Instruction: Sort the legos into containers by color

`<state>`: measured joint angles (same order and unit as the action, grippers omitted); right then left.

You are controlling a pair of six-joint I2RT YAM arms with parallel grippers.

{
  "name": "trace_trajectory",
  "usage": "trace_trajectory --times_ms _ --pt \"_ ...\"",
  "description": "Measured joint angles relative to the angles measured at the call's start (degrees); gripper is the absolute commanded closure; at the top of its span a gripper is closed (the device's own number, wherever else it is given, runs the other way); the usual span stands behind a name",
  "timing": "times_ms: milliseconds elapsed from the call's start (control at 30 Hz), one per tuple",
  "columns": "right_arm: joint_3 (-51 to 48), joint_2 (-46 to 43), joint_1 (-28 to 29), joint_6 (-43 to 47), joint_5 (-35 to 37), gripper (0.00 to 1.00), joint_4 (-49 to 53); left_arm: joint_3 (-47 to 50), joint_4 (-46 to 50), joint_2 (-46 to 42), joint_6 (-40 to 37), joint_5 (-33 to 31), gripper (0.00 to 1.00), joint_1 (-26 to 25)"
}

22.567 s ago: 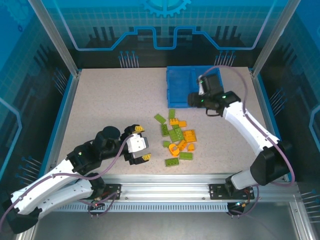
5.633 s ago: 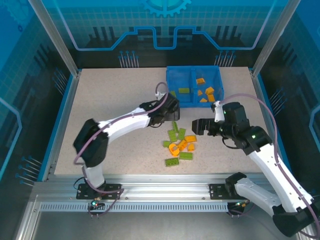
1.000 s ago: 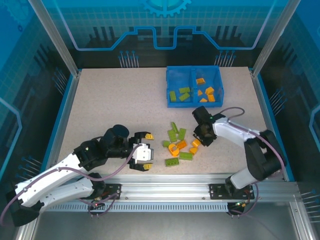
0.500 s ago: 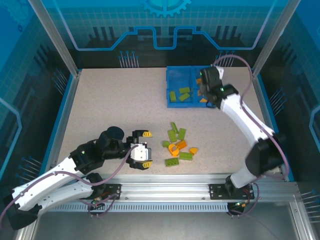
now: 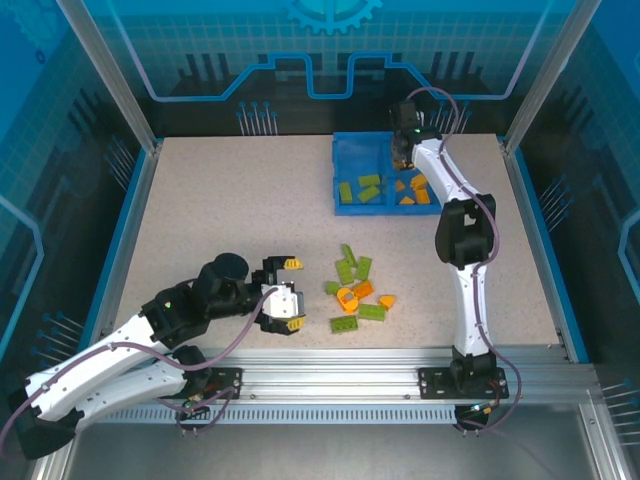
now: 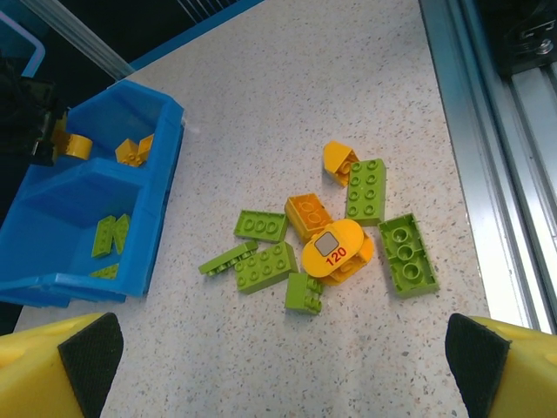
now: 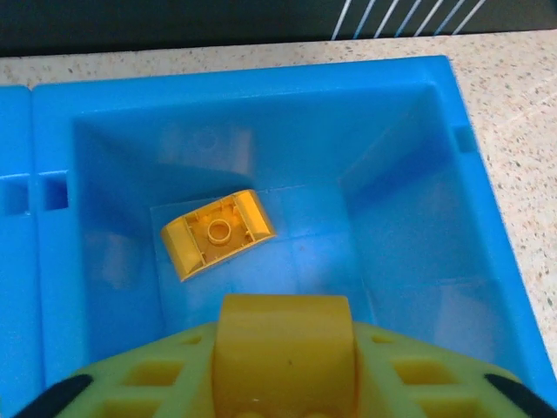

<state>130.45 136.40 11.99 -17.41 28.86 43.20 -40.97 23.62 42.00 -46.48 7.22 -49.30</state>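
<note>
My left gripper reaches outward next, turns and lowers astride the narrow width of the thin green brick nearest the bin, since that brick lies below and outward of it.
My right gripper (image 5: 403, 150) hangs over the right compartment of the blue bin (image 5: 336, 182), shut on an orange lego (image 7: 283, 348) with a rounded top. Below it an upturned orange brick (image 7: 218, 233) lies on the compartment floor (image 7: 392, 244). Orange bricks (image 5: 415, 190) fill the right side and green bricks (image 5: 360, 190) the left. A loose pile of legos (image 5: 355, 290) lies mid-table: several green bricks (image 6: 265, 266) and a curved orange piece (image 6: 335, 248) marked 120. My left gripper (image 5: 293, 295) stands open just left of the pile, with nothing between its fingers (image 6: 91, 353).
An aluminium rail (image 5: 330, 362) runs along the table's near edge, close to the pile. Blue frame edges border the speckled tabletop (image 5: 230, 210), which is bare on its left half. The bin's centre wall (image 7: 35, 192) is at the left of the right wrist view.
My right arm has swung from the pile up to the bin, carrying the orange lego over the right compartment. The left gripper has barely shifted.
</note>
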Motion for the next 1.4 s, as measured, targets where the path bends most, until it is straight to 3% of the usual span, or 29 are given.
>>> trace_trajectory --times_ms 100,233,367,567,733,967,1167,1400 --pt "3.6 1.0 -0.3 0.0 -0.6 0.4 3.1 0.0 -0.1 0.2 0.3 -0.8 0.01 0.0" --pt "5.5 0.0 -0.4 -0.1 -0.9 0.4 5.2 0.0 -1.5 1.0 3.4 -2.1 0.01 0.0" --pt "-0.8 -6.2 -0.4 -0.2 -2.3 0.39 5.7 -3.3 -1.4 4.3 12.2 -3.9 0.01 0.0" --pt "-20.5 -27.1 0.2 -0.6 -9.2 0.34 4.7 -14.6 -2.2 13.4 36.2 -11.6 0.01 0.0" --pt "-39.0 -50.6 3.2 -0.8 -20.2 0.2 3.1 -22.7 -0.7 25.7 60.9 -20.9 0.03 0.2" --pt "-58.8 -74.8 11.7 -1.0 -33.8 0.1 4.2 -33.6 7.8 47.1 84.9 -23.3 0.15 2.6" --pt "-66.0 -79.8 14.0 -3.3 -38.1 0.07 7.8 -42.3 9.9 62.5 97.2 -21.6 0.29 4.5" --pt "-67.6 -81.1 14.3 -4.6 -38.8 0.01 9.4 -44.5 9.4 72.7 103.7 -17.9 0.36 6.5"
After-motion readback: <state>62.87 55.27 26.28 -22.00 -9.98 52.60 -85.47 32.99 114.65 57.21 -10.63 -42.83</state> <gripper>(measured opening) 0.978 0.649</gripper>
